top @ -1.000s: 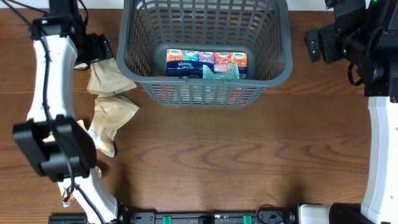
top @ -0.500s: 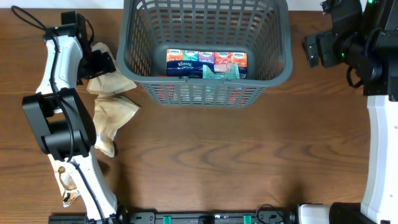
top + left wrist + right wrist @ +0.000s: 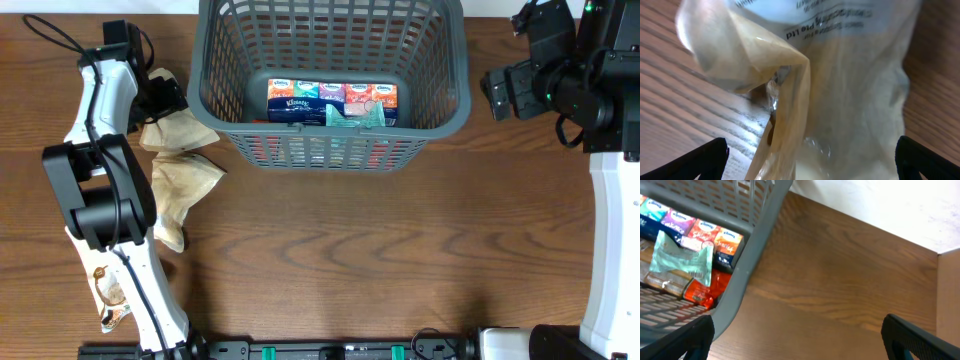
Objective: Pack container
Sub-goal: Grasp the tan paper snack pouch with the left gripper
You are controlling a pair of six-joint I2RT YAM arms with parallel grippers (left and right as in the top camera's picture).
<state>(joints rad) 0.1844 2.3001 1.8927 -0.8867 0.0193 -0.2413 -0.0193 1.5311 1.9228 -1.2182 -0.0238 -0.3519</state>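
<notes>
I should next keep my left gripper low over the tan pouch (image 3: 175, 125) and close its spread fingers on the pouch's raised fold.
The dark grey lattice basket (image 3: 447, 110) stands at the table's back middle and holds a row of Kleenex tissue packs (image 3: 332, 93), a pale green packet (image 3: 355, 116) and orange packets below. Its rim also shows in the right wrist view (image 3: 752, 255). My left gripper (image 3: 160, 100) is open, its fingers spread around a tan plastic pouch (image 3: 175, 125) left of the basket; the pouch fills the left wrist view (image 3: 840, 100). My right gripper (image 3: 500, 92) is open and empty, held above the table right of the basket.
A second tan pouch (image 3: 180, 185) lies in front of the first. A small wrapped item (image 3: 108, 300) lies near the left front edge. Bare wood lies in front of the basket.
My left arm has come down and its gripper now sits over the top tan pouch. My right gripper has shifted slightly left and down.
</notes>
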